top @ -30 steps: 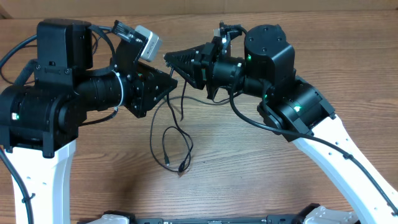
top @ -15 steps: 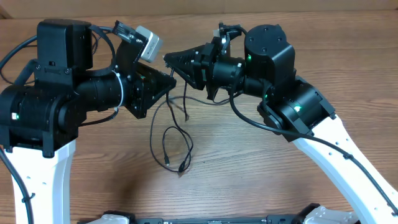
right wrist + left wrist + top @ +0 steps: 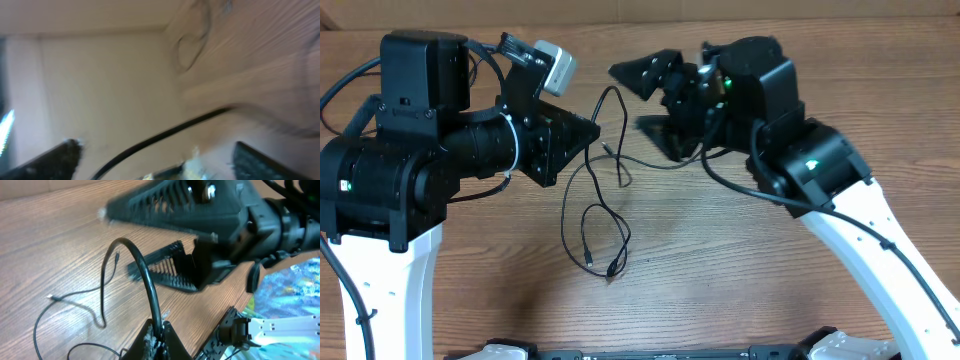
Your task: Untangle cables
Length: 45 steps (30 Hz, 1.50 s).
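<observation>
My left gripper lifts its cable next, carries it left in the overhead view to the tabletop away from the loops, and lowers it to release.
My left gripper [image 3: 598, 128] is shut on a thin black cable [image 3: 611, 95] that arcs up from its tips and drops to the table. In the left wrist view that cable [image 3: 145, 275] rises from the pinched gripper [image 3: 159, 330]. More cables [image 3: 588, 215] lie in loose loops on the wood, with plug ends [image 3: 611, 270] toward the front. To the right of the arc, my right gripper [image 3: 642, 98] stands open and holds nothing. Its blurred wrist view shows fingers [image 3: 50, 160] wide apart and a cable [image 3: 170, 132] crossing above them.
Both arm bodies crowd the left and right sides of the wooden table [image 3: 720, 280]. A pale wall [image 3: 620, 8] runs along the far edge. Thicker black robot cables hang from the right arm [image 3: 730, 195].
The right gripper has opened, let go of the cable and pulled back to the right. The left gripper has finished shutting on the cable, which now arcs free.
</observation>
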Available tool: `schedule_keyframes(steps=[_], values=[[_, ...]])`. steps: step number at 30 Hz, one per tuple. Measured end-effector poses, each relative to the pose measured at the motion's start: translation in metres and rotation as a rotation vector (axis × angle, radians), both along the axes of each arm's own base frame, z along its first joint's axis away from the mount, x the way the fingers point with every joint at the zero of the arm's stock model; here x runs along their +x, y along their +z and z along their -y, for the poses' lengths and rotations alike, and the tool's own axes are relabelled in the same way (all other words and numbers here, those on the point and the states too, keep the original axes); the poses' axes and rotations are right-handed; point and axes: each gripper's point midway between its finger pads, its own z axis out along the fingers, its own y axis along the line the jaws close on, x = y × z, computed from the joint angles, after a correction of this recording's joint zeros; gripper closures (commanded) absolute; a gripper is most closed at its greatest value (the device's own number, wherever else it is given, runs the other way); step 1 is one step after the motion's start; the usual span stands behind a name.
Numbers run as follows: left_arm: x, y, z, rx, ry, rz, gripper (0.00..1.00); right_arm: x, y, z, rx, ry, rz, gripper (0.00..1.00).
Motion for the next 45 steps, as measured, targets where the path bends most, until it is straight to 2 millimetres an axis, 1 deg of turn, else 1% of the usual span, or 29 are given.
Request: schedule_keyframes(steps=[1,3,5,6,8,10,12,14,15,17,20,22,24,27,31,33,34,35,38,39,40,41,43,45], values=[[0.003,0.003,0.001,-0.013,0.008,0.009,0.96,0.005,-0.009,0.011,-0.046,-0.027,-0.003,0.00],[0.008,0.009,0.002,-0.034,0.021,0.022,0.96,0.012,-0.032,0.038,-0.162,-0.095,-0.033,0.00],[0.013,0.016,0.003,-0.059,0.038,0.040,0.96,0.019,-0.053,0.069,-0.278,-0.178,-0.068,0.00],[0.015,0.019,0.004,-0.071,0.047,0.043,0.96,0.020,-0.067,0.091,-0.355,-0.232,-0.105,0.00],[0.017,0.023,0.004,-0.096,0.070,0.035,0.96,0.016,-0.086,0.124,-0.473,-0.306,-0.170,0.00],[0.020,0.028,0.003,-0.124,0.108,0.020,0.96,0.008,-0.101,0.154,-0.579,-0.367,-0.230,0.00],[0.026,0.037,0.002,-0.166,0.154,0.019,0.96,-0.001,-0.111,0.173,-0.654,-0.397,-0.282,0.00],[0.035,0.050,0.003,-0.223,0.195,0.033,0.96,-0.010,-0.117,0.185,-0.711,-0.405,-0.317,0.00],[0.043,0.069,0.005,-0.284,0.207,0.078,0.96,-0.015,-0.120,0.190,-0.737,-0.409,-0.336,0.00],[0.050,0.096,0.009,-0.388,0.215,0.119,0.96,-0.015,-0.121,0.193,-0.752,-0.414,-0.336,0.00],[0.052,0.132,0.013,-0.528,0.209,0.149,0.96,-0.015,-0.120,0.195,-0.761,-0.419,-0.333,0.00],[0.051,0.146,0.014,-0.590,0.209,0.142,0.96,-0.015,-0.120,0.195,-0.762,-0.420,-0.332,0.00],[0.051,0.151,0.013,-0.629,0.224,0.116,0.96,-0.015,-0.120,0.195,-0.764,-0.421,-0.332,0.00],[0.055,0.143,0.009,-0.630,0.278,0.071,0.96,-0.015,-0.120,0.195,-0.765,-0.422,-0.330,0.00],[0.071,0.107,-0.014,-0.558,0.487,-0.023,0.96,-0.015,-0.120,0.196,-0.767,-0.423,-0.331,0.00],[0.082,0.094,-0.034,-0.514,0.608,-0.021,0.96,-0.015,-0.120,0.196,-0.767,-0.423,-0.331,0.00],[0.085,0.090,-0.044,-0.499,0.654,-0.014,0.96,-0.015,-0.120,0.196,-0.767,-0.423,-0.331,0.00],[0.092,0.086,-0.062,-0.478,0.731,0.004,0.96,-0.015,-0.120,0.196,-0.766,-0.423,-0.330,0.00],[0.105,0.080,-0.094,-0.454,0.847,0.029,0.96,-0.015,-0.120,0.196,-0.767,-0.423,-0.331,0.00],[0.110,0.074,-0.108,-0.440,0.895,0.021,0.96,-0.015,-0.120,0.196,-0.767,-0.423,-0.331,0.00],[0.114,0.065,-0.117,-0.426,0.927,-0.001,0.96,-0.015,-0.120,0.196,-0.766,-0.424,-0.331,0.00],[0.121,0.052,-0.128,-0.406,0.965,-0.039,0.96,-0.015,-0.120,0.196,-0.767,-0.423,-0.331,0.00],[0.134,0.033,-0.141,-0.396,0.989,-0.096,0.96,-0.015,-0.120,0.196,-0.767,-0.424,-0.331,0.00],[0.146,0.017,-0.148,-0.396,0.992,-0.150,0.96,-0.015,-0.120,0.196,-0.767,-0.423,-0.331,0.00]])
